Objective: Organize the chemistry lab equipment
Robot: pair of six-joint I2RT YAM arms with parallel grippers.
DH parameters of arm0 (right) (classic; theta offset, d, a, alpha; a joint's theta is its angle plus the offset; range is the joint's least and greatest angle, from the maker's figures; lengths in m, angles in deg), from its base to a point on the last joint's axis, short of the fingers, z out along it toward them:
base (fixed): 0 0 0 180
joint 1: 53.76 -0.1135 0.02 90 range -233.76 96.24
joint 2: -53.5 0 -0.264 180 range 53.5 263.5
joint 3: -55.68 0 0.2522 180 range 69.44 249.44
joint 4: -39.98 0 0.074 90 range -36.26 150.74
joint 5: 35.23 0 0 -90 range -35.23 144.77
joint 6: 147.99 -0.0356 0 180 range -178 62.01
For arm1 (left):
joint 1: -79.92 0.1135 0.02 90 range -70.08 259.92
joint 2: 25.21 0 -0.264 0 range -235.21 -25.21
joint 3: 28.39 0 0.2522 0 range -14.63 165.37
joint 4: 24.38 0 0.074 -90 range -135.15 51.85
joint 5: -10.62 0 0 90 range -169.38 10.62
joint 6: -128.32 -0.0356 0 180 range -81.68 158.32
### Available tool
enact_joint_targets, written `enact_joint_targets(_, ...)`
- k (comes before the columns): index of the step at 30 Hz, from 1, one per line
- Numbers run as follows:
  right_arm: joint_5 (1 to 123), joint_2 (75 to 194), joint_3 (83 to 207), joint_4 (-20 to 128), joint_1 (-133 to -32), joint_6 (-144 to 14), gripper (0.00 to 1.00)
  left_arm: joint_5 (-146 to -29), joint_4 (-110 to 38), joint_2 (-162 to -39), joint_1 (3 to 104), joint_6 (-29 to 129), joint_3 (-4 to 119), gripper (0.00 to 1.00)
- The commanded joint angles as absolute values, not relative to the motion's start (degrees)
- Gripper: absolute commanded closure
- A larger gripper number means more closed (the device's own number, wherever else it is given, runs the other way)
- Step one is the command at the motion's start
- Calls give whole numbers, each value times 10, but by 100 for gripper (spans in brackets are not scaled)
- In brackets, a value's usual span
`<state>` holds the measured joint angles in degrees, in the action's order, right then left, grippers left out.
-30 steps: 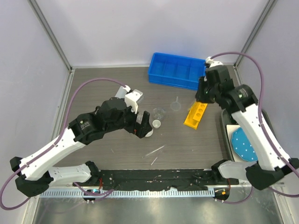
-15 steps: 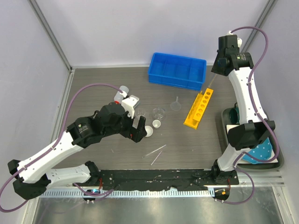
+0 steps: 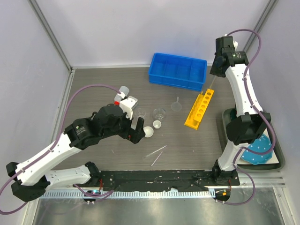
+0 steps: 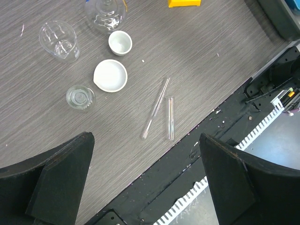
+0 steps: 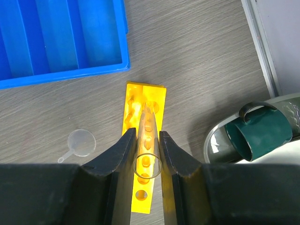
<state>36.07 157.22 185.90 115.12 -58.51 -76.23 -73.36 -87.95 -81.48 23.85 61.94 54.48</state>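
Note:
My right gripper moves down to the far hole of the yellow rack below it next and releases, with the thin glass tube (image 5: 148, 123) already upright.
My right gripper (image 3: 212, 74) is shut on a thin glass tube (image 5: 148, 123), held upright above the far end of the yellow holed rack (image 3: 199, 108), which also shows in the right wrist view (image 5: 146, 93). My left gripper (image 3: 136, 129) is open and empty, hovering over the table's near middle. In the left wrist view (image 4: 147, 183) two glass tubes (image 4: 156, 108) lie side by side below it. Beyond them are two white dishes (image 4: 110, 75), two clear beakers (image 4: 58, 41) and a small round glass piece (image 4: 80, 97). A clear funnel (image 3: 176, 105) lies left of the rack. The squeeze bottle (image 3: 123, 91) lies on its side behind my left wrist.
A blue divided bin (image 3: 178, 70) stands at the back. A grey tray (image 3: 276, 161) at the right holds the teal mug (image 5: 260, 133) and the blue dotted plate (image 3: 260, 150). The black rail (image 3: 159, 178) runs along the near edge.
My right gripper has moved from the rack towards the back right with the tube in it. My left gripper has drawn back a little from the dishes towards the near left.

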Motion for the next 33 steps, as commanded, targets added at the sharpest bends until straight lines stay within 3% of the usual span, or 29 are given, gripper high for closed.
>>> enact_joint_targets(1,362,1573,1859,1145,-585,-752,95,-726,-874,-805,241,612,545,0)
enact_joint_targets(33,356,1599,1740,1095,-574,-758,95,-717,-875,-795,241,599,536,0)
